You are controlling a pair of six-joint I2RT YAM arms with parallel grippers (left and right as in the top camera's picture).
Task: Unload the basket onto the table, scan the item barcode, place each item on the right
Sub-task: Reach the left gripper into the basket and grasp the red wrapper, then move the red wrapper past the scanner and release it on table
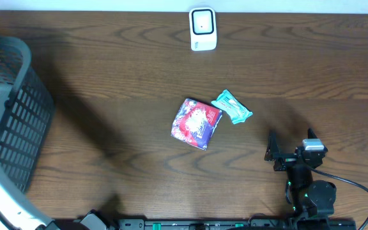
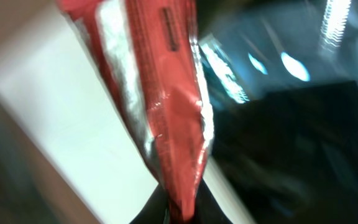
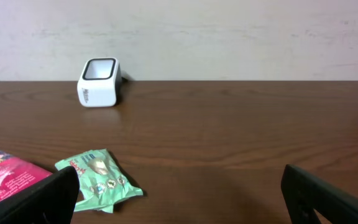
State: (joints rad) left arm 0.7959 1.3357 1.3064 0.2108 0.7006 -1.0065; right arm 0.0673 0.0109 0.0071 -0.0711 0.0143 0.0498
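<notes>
The table beyond the pink and red packet is bare, so the robot's left gripper will next swing from the basket side toward the scanner, then down there beyond the packet.
In the left wrist view, my left gripper (image 2: 182,211) is shut on the bottom edge of a red foil packet (image 2: 166,106), which rises up the frame with a dark printed strip on it. That gripper does not show in the overhead view. The white barcode scanner (image 1: 203,29) (image 3: 98,83) stands at the table's far edge. My right gripper (image 1: 291,148) (image 3: 179,205) rests open and empty near the front right, facing the scanner.
A pink and red packet (image 1: 196,123) (image 3: 5,180) and a green packet (image 1: 231,107) (image 3: 98,179) lie mid-table, left of the right gripper. A grey slatted basket (image 1: 8,108) fills the left edge. The background behind the held packet is blurred.
</notes>
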